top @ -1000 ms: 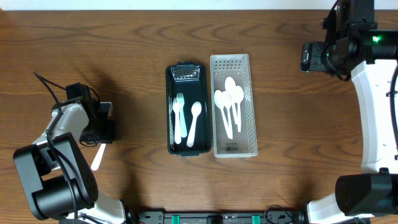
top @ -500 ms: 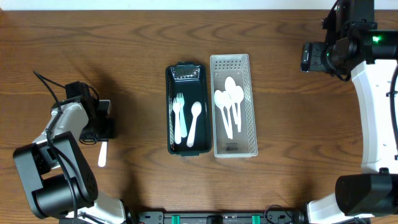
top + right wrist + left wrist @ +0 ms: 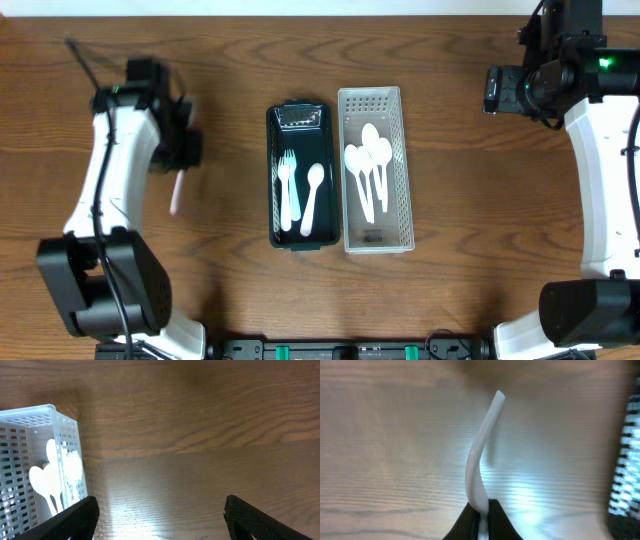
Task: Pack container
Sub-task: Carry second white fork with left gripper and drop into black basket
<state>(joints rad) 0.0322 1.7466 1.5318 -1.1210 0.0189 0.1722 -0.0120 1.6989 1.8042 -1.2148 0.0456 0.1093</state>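
My left gripper will next carry the utensil over the black container and lower it into the free gap between the container's fork and its spoon.
My left gripper (image 3: pixel 178 172) is shut on a white plastic utensil (image 3: pixel 176 193), held by one end above the table, left of the black container (image 3: pixel 274 210). In the left wrist view the utensil's handle (image 3: pixel 481 455) sticks up from between my closed fingers (image 3: pixel 497 520); its head is hidden. The black container holds a white fork (image 3: pixel 287 185) and a white spoon (image 3: pixel 313 195). A white slotted basket (image 3: pixel 404 190) beside it holds several white spoons (image 3: pixel 368 165). My right gripper (image 3: pixel 160 520) is open and empty, high at the far right, with the basket (image 3: pixel 22 430) at its left.
The container and the basket stand side by side at the table's middle. The black container's corner shows at the right edge of the left wrist view (image 3: pixel 626 460). Bare wood lies all around both arms.
My left arm has lifted and swung toward the far side and right, carrying the white utensil closer to the black container. The right arm has not moved.
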